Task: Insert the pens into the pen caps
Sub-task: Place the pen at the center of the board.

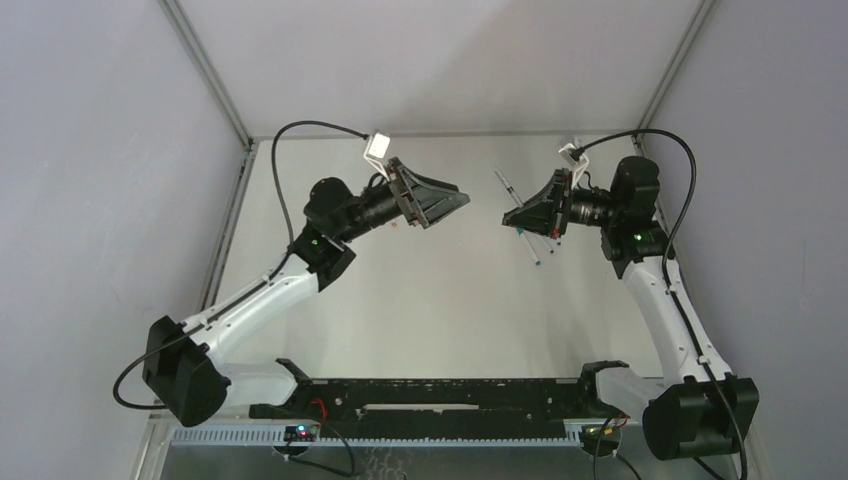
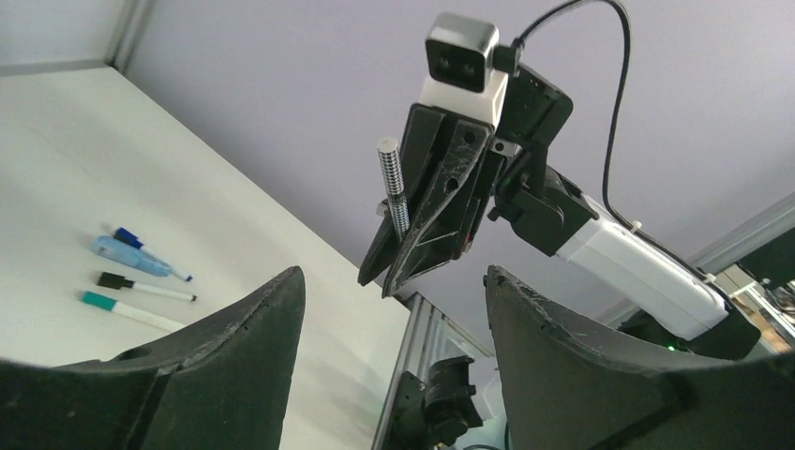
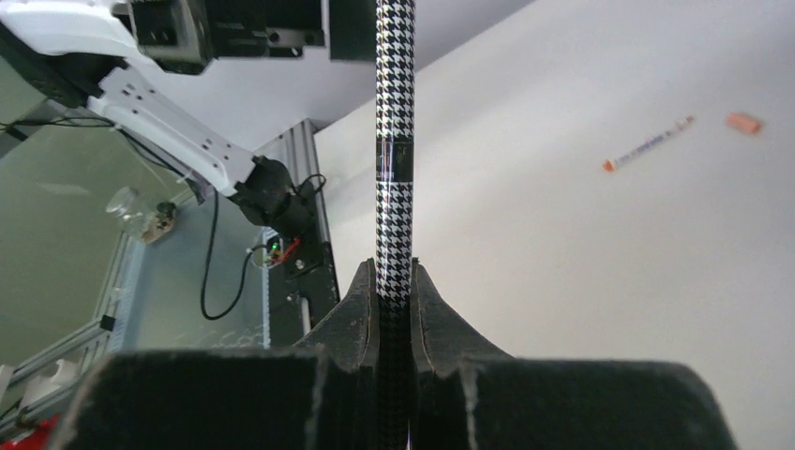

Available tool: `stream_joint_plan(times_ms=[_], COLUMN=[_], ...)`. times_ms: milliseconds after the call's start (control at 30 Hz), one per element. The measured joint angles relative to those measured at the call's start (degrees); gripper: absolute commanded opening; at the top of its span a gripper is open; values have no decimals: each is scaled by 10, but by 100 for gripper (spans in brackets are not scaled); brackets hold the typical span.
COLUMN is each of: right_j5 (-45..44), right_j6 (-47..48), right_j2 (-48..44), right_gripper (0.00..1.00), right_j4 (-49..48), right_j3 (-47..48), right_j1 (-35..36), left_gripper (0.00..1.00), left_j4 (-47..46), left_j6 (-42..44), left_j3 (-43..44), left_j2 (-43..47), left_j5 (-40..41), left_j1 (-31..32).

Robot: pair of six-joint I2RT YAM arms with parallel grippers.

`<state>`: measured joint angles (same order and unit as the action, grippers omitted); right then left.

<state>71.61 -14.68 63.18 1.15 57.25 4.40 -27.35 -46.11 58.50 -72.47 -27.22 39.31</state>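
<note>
Capped pens lie side by side below, so next my right gripper will tip downward and lower the houndstooth pen [image 1: 506, 186] between the teal-capped and black-capped pens.
My right gripper [image 3: 395, 267] is shut on a black-and-white houndstooth pen [image 3: 395, 112] that sticks straight out past its fingertips. In the top view this pen [image 1: 506, 186] points up and left from the right gripper [image 1: 510, 216], held above the table. My left gripper [image 2: 394, 274] is open with nothing between its fingers; it faces the right gripper [image 2: 427, 216] and the pen [image 2: 393, 184] across a short gap. On the table lie a thick light-blue pen [image 2: 129, 254], a black-capped pen [image 2: 142, 285] and a teal-capped pen [image 2: 125, 308]. Elsewhere lie an orange-tipped white pen [image 3: 649, 144] and a salmon-pink eraser [image 3: 743, 122].
The pens on the table lie under the right gripper in the top view [image 1: 536, 250]. A metal frame rail [image 2: 405, 361] borders the table, and grey walls close it in. The arm bases and a black rail [image 1: 440, 400] run along the near edge.
</note>
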Motion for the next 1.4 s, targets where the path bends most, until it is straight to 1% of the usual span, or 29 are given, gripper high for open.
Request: stream_joint_plan(times_ms=[100,233,500,700,867,967,1167,1400], right_j5=[-11,-52,-201,-289,-325,-342,-376,-397], right_j6=[37,99,221,282,323,339,330,327], right_j2=[-15,-26,-24,17,71,123,199,264], right_gripper=[1,3,3,3,1,1,2,4], right_j4=[35,96,214,261,286,299,269,250], right_j3=[-17,-34,-63,-63,-62,-50,-42,-26], right_j1=[-16,-32,-37,-37,-64,-77,-78,-78], left_gripper=[75,75,75,75,75,75,75,75], left_j4=[-4,6,27,31,31,30,31,30], left_j6=[7,21,41,41,41,41,41,40], left_j3=[-22,-51,-103,-119,-127,-134,-149,-157], left_j2=[21,48,100,106,106,105,106,104], left_j5=[1,7,33,42,45,46,48,52], left_j1=[-19,-47,-92,-97,-98,-99,-101,-106])
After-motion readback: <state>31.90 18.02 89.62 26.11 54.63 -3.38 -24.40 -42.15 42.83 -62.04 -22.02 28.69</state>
